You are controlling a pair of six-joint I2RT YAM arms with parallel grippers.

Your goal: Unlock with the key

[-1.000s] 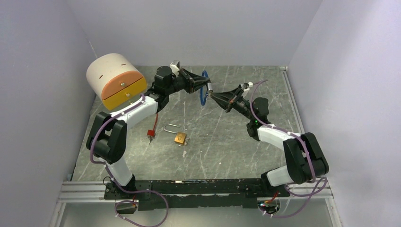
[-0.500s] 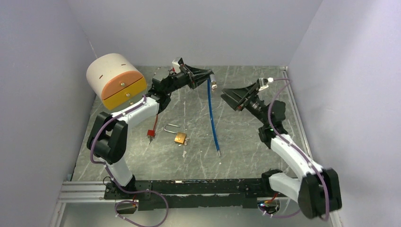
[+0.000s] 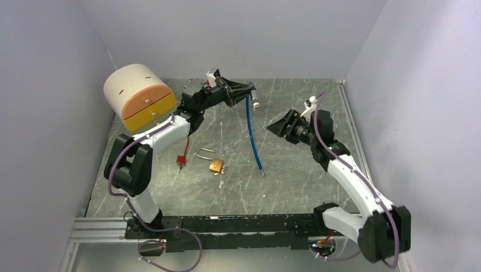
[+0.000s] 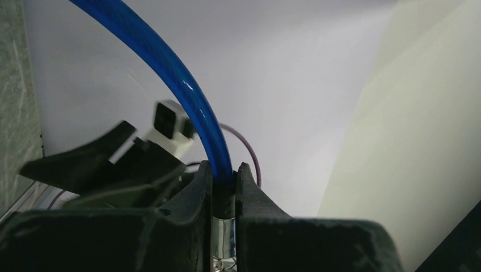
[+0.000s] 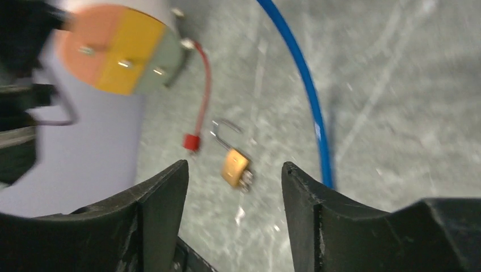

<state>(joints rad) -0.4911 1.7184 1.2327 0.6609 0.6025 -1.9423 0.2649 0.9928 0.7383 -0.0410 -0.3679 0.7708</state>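
The left gripper tilts down next and lowers the blue cable's top end toward the padlock, since that end is high above the table.
A brass padlock lies on the grey table, its wire shackle pointing up-left. In the right wrist view a small silver piece, likely the key, sticks out of the padlock's bottom end. My left gripper is raised at the back and shut on the top end of a blue cable; the left wrist view shows the cable pinched between the fingers. The cable hangs down to the table. My right gripper is open and holds nothing, just right of the cable, and in its own view it frames the padlock below.
A white cylinder box with an orange and yellow front stands at the back left. A red cable lock with a small red body and keys lies between it and the padlock. Pale grey walls close in the table on three sides.
My right gripper opened, let go of the key in the blue cable's lock and drew back to the right. The cable's loop fell straight and now hangs from the left gripper.
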